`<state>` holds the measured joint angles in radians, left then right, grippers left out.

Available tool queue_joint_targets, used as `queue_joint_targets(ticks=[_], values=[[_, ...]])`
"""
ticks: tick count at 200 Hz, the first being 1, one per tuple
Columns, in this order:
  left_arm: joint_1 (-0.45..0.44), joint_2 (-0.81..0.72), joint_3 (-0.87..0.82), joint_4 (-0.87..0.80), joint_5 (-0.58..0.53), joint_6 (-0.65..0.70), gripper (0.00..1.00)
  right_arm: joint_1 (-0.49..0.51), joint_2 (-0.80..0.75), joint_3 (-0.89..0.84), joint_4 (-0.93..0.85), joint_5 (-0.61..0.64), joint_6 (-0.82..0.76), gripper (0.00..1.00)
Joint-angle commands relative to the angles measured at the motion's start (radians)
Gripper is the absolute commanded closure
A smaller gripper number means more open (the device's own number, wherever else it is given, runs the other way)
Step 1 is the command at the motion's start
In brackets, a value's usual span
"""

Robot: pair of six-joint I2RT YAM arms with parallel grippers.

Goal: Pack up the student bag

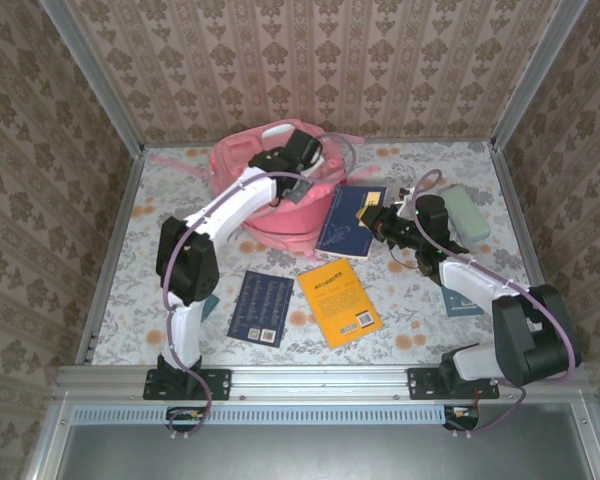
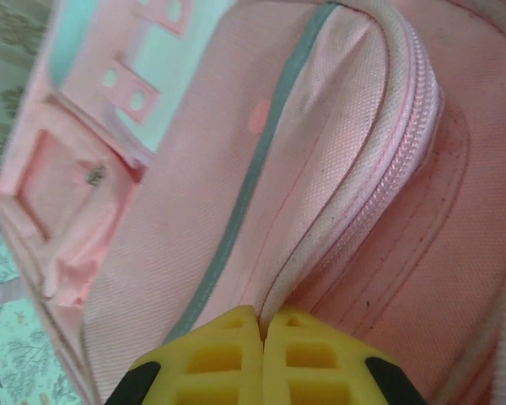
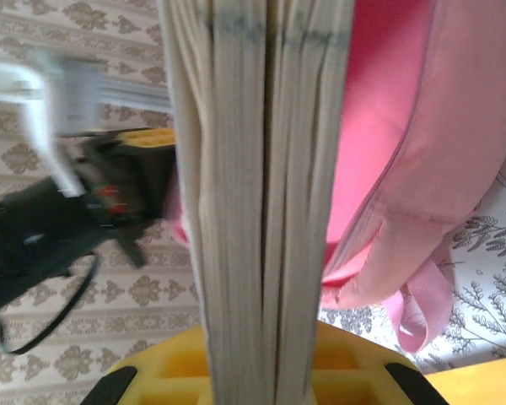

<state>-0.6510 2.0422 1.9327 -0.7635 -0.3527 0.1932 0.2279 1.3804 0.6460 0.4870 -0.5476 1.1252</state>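
The dark blue book goes into the bag's opening next, pushed and released by my right gripper, as that opening lies beyond the book from the gripper.
The pink student bag (image 1: 242,158) lies at the back middle of the table, its mouth facing the arms. My left gripper (image 1: 298,150) reaches over it. In the left wrist view its yellow fingers (image 2: 236,354) are shut on the bag's zipped rim (image 2: 379,169), pinching a fold of pink fabric at the tips. My right gripper (image 1: 377,217) is shut on a dark blue book (image 1: 348,222), held flat, cover up, just right of the bag. In the right wrist view the book's pale page edges (image 3: 261,186) stand between the yellow fingers (image 3: 160,367), with the bag (image 3: 405,143) behind.
On the flowered cloth lie a second dark blue book (image 1: 262,307) and an orange book (image 1: 339,300), both in front of the bag. A pale green case (image 1: 467,212) rests at the back right. Metal frame posts and patterned walls close in the table.
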Motion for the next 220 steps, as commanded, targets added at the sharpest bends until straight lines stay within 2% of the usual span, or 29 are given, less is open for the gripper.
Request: queue_joint_targets(ticks=[1,26,59,95,140,168,220], values=[[0.047,-0.067,0.099,-0.009,0.023,-0.078,1.00,0.021,0.070,0.033,0.119,0.115,0.084,1.00],[0.066,-0.059,0.167,-0.036,0.071,-0.108,1.00,0.052,0.169,0.076,0.186,0.160,0.169,1.00],[0.079,-0.040,0.240,-0.083,0.132,-0.159,1.00,0.129,0.314,0.183,0.234,0.260,0.195,1.00],[0.079,-0.053,0.246,-0.111,0.168,-0.232,1.00,0.201,0.492,0.313,0.320,0.449,0.243,1.00],[0.070,-0.104,0.189,-0.093,0.234,-0.284,1.00,0.268,0.742,0.552,0.364,0.616,0.368,1.00],[0.061,-0.115,0.184,-0.088,0.261,-0.309,1.00,0.312,0.838,0.667,0.349,0.777,0.373,1.00],[0.041,-0.110,0.178,-0.088,0.276,-0.323,1.00,0.336,1.012,0.900,0.225,0.887,0.442,1.00]])
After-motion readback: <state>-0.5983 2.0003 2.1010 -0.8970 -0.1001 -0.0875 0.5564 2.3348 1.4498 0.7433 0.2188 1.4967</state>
